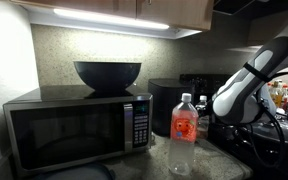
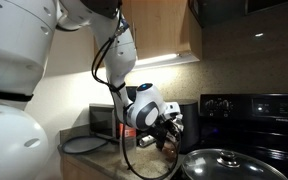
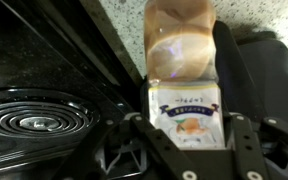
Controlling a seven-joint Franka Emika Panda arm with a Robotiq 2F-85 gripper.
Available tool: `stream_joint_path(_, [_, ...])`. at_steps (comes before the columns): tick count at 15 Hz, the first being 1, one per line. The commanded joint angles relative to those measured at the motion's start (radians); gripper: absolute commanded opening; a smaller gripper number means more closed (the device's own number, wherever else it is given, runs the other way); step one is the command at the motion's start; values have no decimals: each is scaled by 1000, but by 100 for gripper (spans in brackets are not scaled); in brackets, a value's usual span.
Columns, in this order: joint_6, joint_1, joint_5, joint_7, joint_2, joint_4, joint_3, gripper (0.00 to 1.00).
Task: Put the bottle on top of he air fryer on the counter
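The small bottle (image 3: 182, 55) goes a little further down to the speckled counter below next and my gripper releases it, since it already hangs low beside the air fryer.
In the wrist view my gripper (image 3: 186, 118) is shut on the small bottle (image 3: 182, 55). The bottle has an amber body and a white label with an orange picture, and its cap is out of view. It is held over the edge between the light speckled counter (image 3: 259, 14) and the black stove. In an exterior view the glossy black air fryer (image 1: 170, 103) stands beside the microwave, with my arm and gripper (image 1: 227, 112) just to its right. In an exterior view the gripper (image 2: 168, 128) hangs low near the counter.
A taller clear bottle with a red label (image 1: 184, 130) stands on the counter in front of the air fryer. A black bowl (image 1: 107, 73) sits on the silver-and-black microwave (image 1: 74, 130). The stove has a coil burner (image 3: 34, 117) and a lidded pan (image 2: 222, 165).
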Motion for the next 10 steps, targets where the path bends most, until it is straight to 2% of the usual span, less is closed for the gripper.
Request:
stream_joint_path(1, [19,-71,-52,43,41,17,58,29])
stream_joint_path(4, [21,-117,-68,43,65,22,101,29])
stream_joint_path(5, [21,-129,-66,41,70,22,112,62])
stream_joint_path(6, [20,-140,-64,39,74,23,123,80])
stream_joint_path(9, [17,-166,-58,33,78,29,147,98])
stream_joint_path(10, [15,-171,-56,31,76,30,153,99])
